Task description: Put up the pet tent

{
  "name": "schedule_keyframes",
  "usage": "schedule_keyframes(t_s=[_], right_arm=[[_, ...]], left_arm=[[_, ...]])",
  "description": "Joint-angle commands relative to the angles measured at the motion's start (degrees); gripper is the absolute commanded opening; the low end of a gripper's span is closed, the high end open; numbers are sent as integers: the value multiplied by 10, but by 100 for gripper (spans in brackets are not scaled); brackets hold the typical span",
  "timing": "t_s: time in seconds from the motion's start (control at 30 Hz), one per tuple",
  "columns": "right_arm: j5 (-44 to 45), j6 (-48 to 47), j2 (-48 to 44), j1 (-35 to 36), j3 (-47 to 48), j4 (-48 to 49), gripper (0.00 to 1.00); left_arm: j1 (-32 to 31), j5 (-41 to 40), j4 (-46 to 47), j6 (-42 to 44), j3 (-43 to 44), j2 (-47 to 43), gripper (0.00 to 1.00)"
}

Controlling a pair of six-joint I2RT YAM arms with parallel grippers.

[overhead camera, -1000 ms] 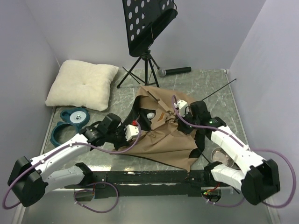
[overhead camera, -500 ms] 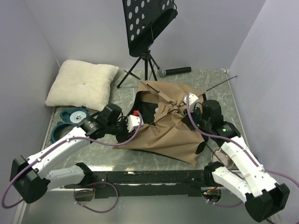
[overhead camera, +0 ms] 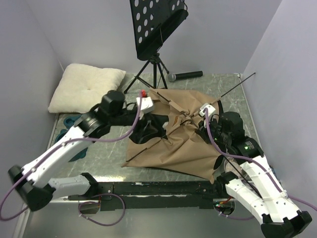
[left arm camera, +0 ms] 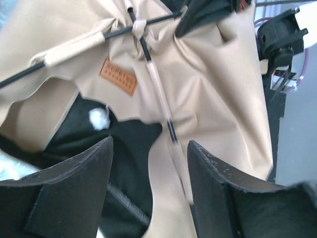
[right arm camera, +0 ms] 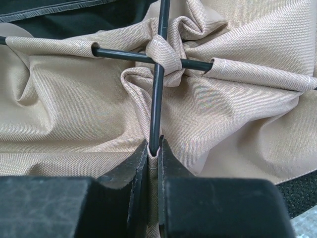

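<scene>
The robot's right gripper will next stay beside the pole crossing (right arm camera: 161,54) and open its fingers to let go of the fabric sleeve (right arm camera: 153,154).
The pet tent (overhead camera: 173,141) lies spread in the middle of the table, tan fabric with a black lining showing at its left opening. My left gripper (overhead camera: 146,102) hovers above the tent's back left; in the left wrist view it (left arm camera: 151,193) stands open with nothing between its fingers (left arm camera: 74,188), over the label patch (left arm camera: 118,76) and a black pole. My right gripper (overhead camera: 205,116) is at the tent's right side. In the right wrist view it (right arm camera: 154,148) is shut on a fabric sleeve of the pet tent (right arm camera: 74,99) where a black pole enters, just below the pole crossing (right arm camera: 161,54).
A cream pillow (overhead camera: 86,89) lies at the back left. A black music stand (overhead camera: 156,25) rises behind the tent, with a microphone (overhead camera: 184,75) on the table beside it. A thin pole end (overhead camera: 237,84) juts toward the right wall. Teal rings (overhead camera: 67,120) lie under my left arm.
My left gripper has let go of the tent's left edge, opened, and risen back over the tent. My right gripper has pulled its pole sleeve to the right, and the fabric has spread wider.
</scene>
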Motion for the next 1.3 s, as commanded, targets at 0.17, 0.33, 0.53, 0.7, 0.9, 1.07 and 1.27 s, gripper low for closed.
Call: schedule_keyframes(t_s=[0.17, 0.33, 0.53, 0.7, 0.9, 1.07, 1.27], right_arm=[[-31, -17, -12, 7, 12, 61, 0], [-35, -15, -18, 7, 7, 63, 0], [-29, -5, -27, 7, 4, 68, 0], [-17, 2, -39, 7, -2, 66, 0], [20, 9, -28, 5, -15, 60, 0], [23, 31, 22, -13, -14, 60, 0], [-66, 32, 65, -56, 39, 8, 78]], left_arm=[[-59, 2, 5, -40, 25, 92, 57], [-78, -20, 18, -51, 10, 118, 57], [-79, -45, 13, -60, -6, 150, 32], [-80, -33, -10, -48, -45, 135, 1], [-82, -46, -32, 16, -175, 45, 1], [-78, -84, -39, 30, -183, 53, 1], [-50, -80, -31, 21, -157, 72, 1]])
